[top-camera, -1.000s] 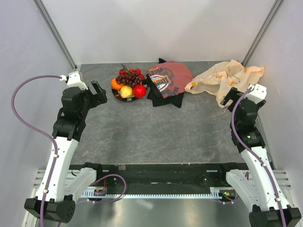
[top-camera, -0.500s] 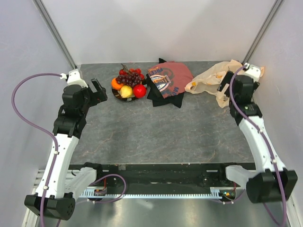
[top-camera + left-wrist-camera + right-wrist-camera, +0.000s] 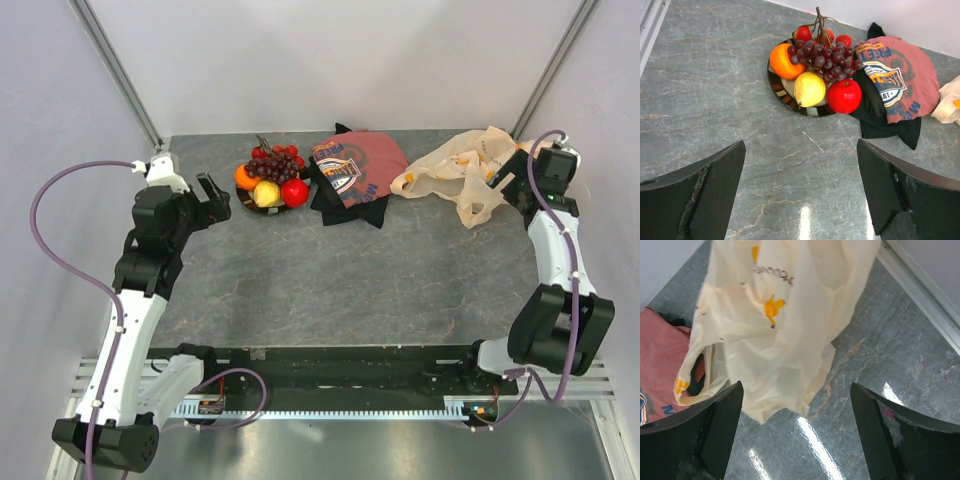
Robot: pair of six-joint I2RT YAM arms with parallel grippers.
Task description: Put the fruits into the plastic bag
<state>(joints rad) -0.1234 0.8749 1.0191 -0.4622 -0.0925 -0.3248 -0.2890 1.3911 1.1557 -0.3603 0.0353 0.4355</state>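
Note:
The robot's right gripper will next lower onto the cream bag's raised fold [image 3: 486,180] [image 3: 790,366], because that fold stands ahead, lined up with the gap between the gripper's open fingers.
The fruits lie on a dark plate [image 3: 247,202] at the back left: red apple [image 3: 295,191], orange [image 3: 245,176], yellow pear-like fruit [image 3: 267,193], purple grapes [image 3: 275,166] and red berries [image 3: 284,151]. My left gripper [image 3: 212,195] is open and empty, left of the plate. Its wrist view shows the apple [image 3: 844,95], orange [image 3: 781,61], yellow fruit [image 3: 809,89] and grapes [image 3: 825,60] ahead of the gripper [image 3: 801,150]. The cream plastic bag [image 3: 465,165] lies crumpled at the back right. My right gripper [image 3: 510,183] is open and empty at the bag's right edge, and the bag [image 3: 785,315] hangs just ahead of the gripper [image 3: 796,390].
A red-and-black printed cloth [image 3: 352,170] lies folded between plate and bag, touching the plate's right side; it also shows in the left wrist view [image 3: 900,75]. Side walls stand close to both arms. A metal rail [image 3: 920,285] runs along the right wall.
My right arm has swung back and outward, and its gripper now sits at the bag's right edge. My left gripper has shifted only slightly.

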